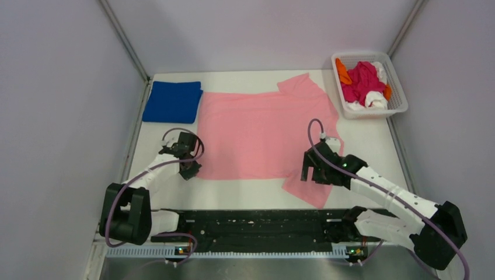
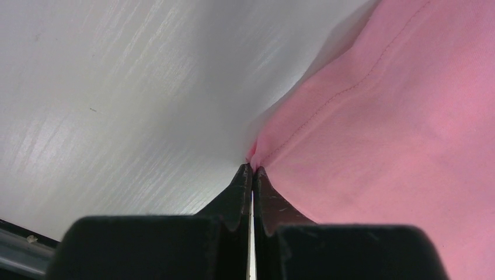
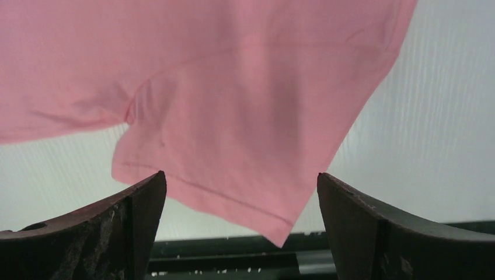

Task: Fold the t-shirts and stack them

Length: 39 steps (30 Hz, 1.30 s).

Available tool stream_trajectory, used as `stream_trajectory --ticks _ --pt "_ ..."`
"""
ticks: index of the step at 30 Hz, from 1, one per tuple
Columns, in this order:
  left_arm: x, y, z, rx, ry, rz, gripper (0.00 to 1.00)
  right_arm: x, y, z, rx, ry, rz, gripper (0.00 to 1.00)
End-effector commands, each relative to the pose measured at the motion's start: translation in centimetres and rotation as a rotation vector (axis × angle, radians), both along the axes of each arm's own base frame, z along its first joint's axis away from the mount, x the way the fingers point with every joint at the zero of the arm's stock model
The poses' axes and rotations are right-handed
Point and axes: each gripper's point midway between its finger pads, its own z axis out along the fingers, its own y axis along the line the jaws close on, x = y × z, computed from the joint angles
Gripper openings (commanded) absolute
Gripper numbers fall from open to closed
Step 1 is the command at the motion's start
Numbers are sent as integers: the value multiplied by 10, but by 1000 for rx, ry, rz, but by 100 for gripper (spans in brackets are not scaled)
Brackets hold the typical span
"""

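Note:
My right gripper will move back and down next and close on the near sleeve's pointed corner (image 1: 320, 205) (image 3: 278, 234) by the black bar, since that corner lies below and back from it.
A light pink t-shirt (image 1: 257, 131) lies spread flat across the middle of the white table (image 1: 368, 146). My left gripper (image 1: 190, 169) is shut on its near left hem corner (image 2: 255, 153), a small pinch of pink cloth between the tips. My right gripper (image 1: 312, 175) hangs open just above the near right sleeve (image 3: 245, 163), its fingers (image 3: 140, 204) spread wide on either side of the sleeve and holding nothing. A folded royal blue t-shirt (image 1: 173, 101) rests at the back left. Magenta, orange and white t-shirts (image 1: 363, 81) are bundled in the basket.
The white lattice basket (image 1: 399, 105) stands at the back right corner. Grey walls close in the table at left, right and back. A black rail (image 1: 262, 224) runs along the near edge between the arm bases.

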Motion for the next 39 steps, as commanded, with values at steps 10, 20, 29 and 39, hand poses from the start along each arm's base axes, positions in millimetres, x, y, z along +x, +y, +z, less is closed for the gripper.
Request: stream_trajectory --ticks 10,20,29,39 --pt "2 5 10 16 -44 -5 0 -93 13 -53 34 308 -92 82" --pt "1 4 13 12 -44 -5 0 -89 27 -77 85 313 -81 49" --pt "-10 7 18 13 -31 14 0 -106 23 -71 90 375 -61 0" --pt "-49 10 12 -14 13 71 0 -135 14 -46 154 430 -68 0"
